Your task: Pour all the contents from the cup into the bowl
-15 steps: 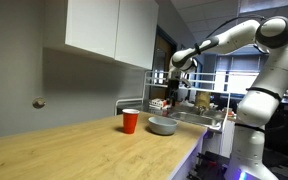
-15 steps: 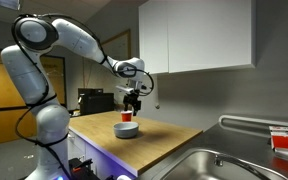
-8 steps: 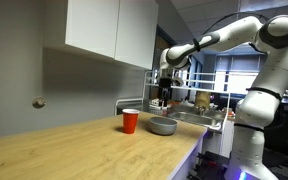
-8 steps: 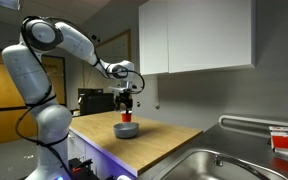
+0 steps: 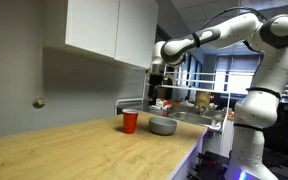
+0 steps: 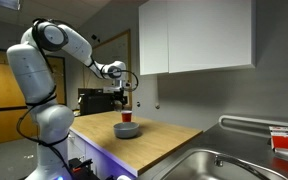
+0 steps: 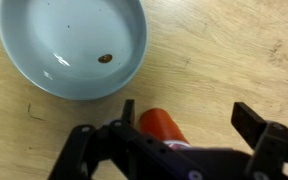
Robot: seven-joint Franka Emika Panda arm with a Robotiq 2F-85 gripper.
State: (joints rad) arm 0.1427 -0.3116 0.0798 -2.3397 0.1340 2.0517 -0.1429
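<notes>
The red cup stands lower and farther out, so my open gripper needs to move outward past the bowl and then down next, with its fingers on both sides of the cup's rim (image 5: 130, 113) (image 7: 178, 145).
The red cup (image 5: 130, 121) stands upright on the wooden counter, close beside the grey bowl (image 5: 163, 127). Both also show in an exterior view, the cup (image 6: 126, 118) behind the bowl (image 6: 126, 131). My gripper (image 5: 156, 98) hangs open and empty above them, clear of both. In the wrist view the open gripper (image 7: 189, 116) looks down on the cup (image 7: 164, 126), which sits near one finger. The bowl (image 7: 74, 40) fills the upper left and holds one small brown bit. I cannot see what is in the cup.
White wall cabinets (image 5: 109, 30) hang over the counter. A metal sink (image 6: 219, 160) lies at one end of the counter. A dish rack with items (image 5: 199, 103) stands beyond the bowl. The counter's front edge (image 5: 184, 160) is close to the bowl.
The arm has shifted a little sideways above the cup and bowl. The gripper has stayed open. Cup and bowl have not moved.
</notes>
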